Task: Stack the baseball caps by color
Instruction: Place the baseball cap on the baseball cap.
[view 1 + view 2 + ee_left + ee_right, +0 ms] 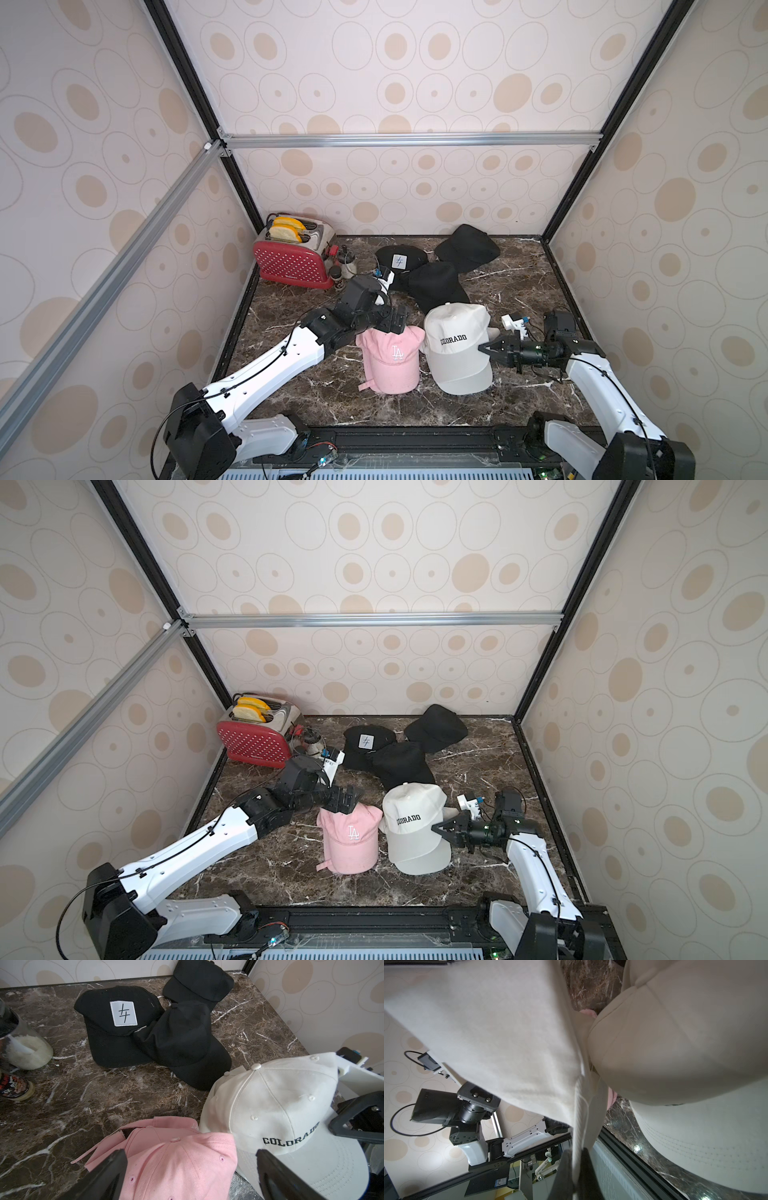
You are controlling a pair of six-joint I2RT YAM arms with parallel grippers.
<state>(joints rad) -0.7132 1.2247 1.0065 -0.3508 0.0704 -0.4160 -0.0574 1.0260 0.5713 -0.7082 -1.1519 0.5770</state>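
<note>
I need to bring the top off-white cap over the lower cap's off-white top (pixel 684 1036) below with my right gripper, lower the top cap's held edge and let go, because their colors match.
Two pink baseball caps (pixel 392 361) (pixel 353 837) (pixel 176 1167) lie stacked at the front centre, the top one showing a white LA logo. My left gripper (pixel 395 322) (pixel 345 802) (pixel 190 1153) hangs open just over the back of its crown, fingers (pixel 112 1167) either side. Beside them sit stacked off-white COLORADO caps (pixel 457 345) (pixel 415 825) (pixel 280 1105). My right gripper (pixel 484 348) (pixel 436 828) (pixel 576 1150) is shut on the top one's off-white fabric edge (pixel 579 1105). Behind lie three black caps: a white-patched one (pixel 399 259) (pixel 116 1018), a middle one (pixel 436 282) (pixel 182 1039) overlapping it, and a rear one (pixel 467 247) (pixel 199 978).
A red toaster (pixel 295 257) holding yellow bread stands in the back left corner. A glass jar (pixel 348 262) (pixel 22 1051) and a small spice bottle (pixel 336 276) (pixel 14 1086) stand next to it. Patterned walls close in the marble table (pixel 291 374) on three sides.
</note>
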